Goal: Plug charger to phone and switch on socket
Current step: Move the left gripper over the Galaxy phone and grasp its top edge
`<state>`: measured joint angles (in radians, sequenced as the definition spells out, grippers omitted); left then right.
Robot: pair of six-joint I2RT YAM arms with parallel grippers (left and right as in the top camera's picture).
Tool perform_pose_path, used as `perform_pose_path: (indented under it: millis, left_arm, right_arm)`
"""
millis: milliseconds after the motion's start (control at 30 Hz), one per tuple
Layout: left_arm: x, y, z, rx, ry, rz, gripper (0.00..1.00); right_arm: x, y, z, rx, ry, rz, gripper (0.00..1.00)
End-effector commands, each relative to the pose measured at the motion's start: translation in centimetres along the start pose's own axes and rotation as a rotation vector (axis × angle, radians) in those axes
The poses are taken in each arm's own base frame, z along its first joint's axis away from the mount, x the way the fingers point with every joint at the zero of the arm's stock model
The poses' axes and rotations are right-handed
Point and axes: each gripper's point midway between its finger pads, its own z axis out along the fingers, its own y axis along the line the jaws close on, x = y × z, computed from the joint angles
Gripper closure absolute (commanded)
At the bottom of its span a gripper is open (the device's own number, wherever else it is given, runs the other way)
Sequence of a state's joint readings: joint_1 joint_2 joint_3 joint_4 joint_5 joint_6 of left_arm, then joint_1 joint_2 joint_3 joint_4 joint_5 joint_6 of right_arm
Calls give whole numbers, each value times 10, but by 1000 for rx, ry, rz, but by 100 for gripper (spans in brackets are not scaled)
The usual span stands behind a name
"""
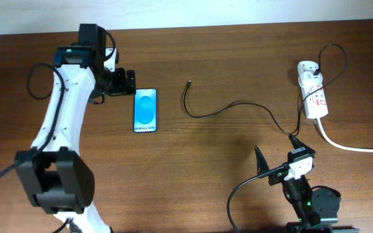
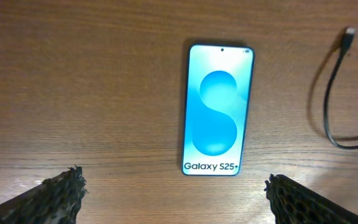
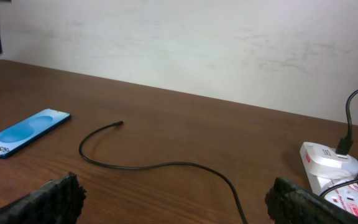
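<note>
The phone's long edges get my left gripper lowered onto them next. The gripper shifts toward the right in the overhead view first, since it hovers high and off-center.
The phone (image 1: 145, 110) lies flat, screen up, bright blue; it also shows in the left wrist view (image 2: 216, 109) and the right wrist view (image 3: 23, 132). The charger cable (image 1: 238, 103) runs from its loose tip (image 1: 188, 83) right of the phone to the black plug (image 1: 318, 66), which sits in the white socket (image 1: 313, 97). My left gripper (image 2: 174, 193) is open and empty, hovering just left of the phone. My right gripper (image 3: 176, 199) is open and empty in front of the socket (image 3: 331, 168).
The socket's thick white cord (image 1: 348, 145) runs off the right edge. A pale wall (image 3: 197, 43) stands behind the table's far edge. The left arm (image 1: 57, 123) stretches along the left side of the brown wooden table (image 1: 225, 175).
</note>
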<state>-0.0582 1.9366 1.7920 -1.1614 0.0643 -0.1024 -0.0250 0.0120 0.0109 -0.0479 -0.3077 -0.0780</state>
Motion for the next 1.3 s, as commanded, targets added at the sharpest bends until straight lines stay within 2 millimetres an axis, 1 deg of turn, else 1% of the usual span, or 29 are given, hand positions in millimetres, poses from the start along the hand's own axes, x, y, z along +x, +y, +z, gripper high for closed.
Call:
perform_pose_path:
  millis: [0, 67, 167, 200, 233, 333, 400, 500, 633, 733, 833, 933, 1033, 1100, 1200, 1267]
  left_arm:
    - [-10, -5, 11, 14, -8, 5, 1]
    - [-11, -15, 28, 19, 7, 28, 1]
    - [-2, -48, 69, 27, 73, 92, 1]
    - [2, -54, 79, 24, 92, 80, 1]
    - [7, -61, 93, 20, 119, 52, 1]
    - [14, -59, 111, -6, 156, 10, 1]
    - [14, -55, 112, -33, 154, 2, 1]
    - [18, -53, 116, -35, 169, 37, 1]
    - [30, -45, 142, -78, 229, 38, 1]
    - [30, -40, 146, -102, 230, 41, 1]
    - [32, -40, 151, -103, 238, 40, 1]
    - [40, -38, 165, -111, 272, 42, 0]
    - [40, -47, 169, -107, 267, 60, 1]
    - [41, -51, 169, -105, 265, 70, 7]
    - [41, -56, 170, -103, 260, 79, 21]
    - [41, -56, 170, -103, 261, 79, 26]
  right_arm:
    - [2, 3, 0, -16, 3, 8, 2]
    - [2, 3, 0, -16, 3, 8, 2]
    - [2, 3, 0, -16, 3, 8, 2]
    - [2, 3, 0, -16, 3, 8, 1]
    - [2, 3, 0, -16, 3, 8, 2]
    - [2, 3, 0, -16, 3, 8, 2]
    - [2, 3, 0, -16, 3, 8, 2]
    - [2, 3, 0, -16, 3, 8, 2]
    - [2, 3, 0, -16, 3, 8, 2]
    - [2, 3, 0, -16, 3, 8, 2]
    - [2, 3, 0, -16, 3, 8, 2]
    - [2, 3, 0, -16, 3, 8, 2]
    - [2, 3, 0, -16, 3, 8, 2]
    - [2, 3, 0, -16, 3, 8, 2]
    - [2, 3, 0, -16, 3, 8, 2]
    - [2, 3, 0, -16, 3, 8, 2]
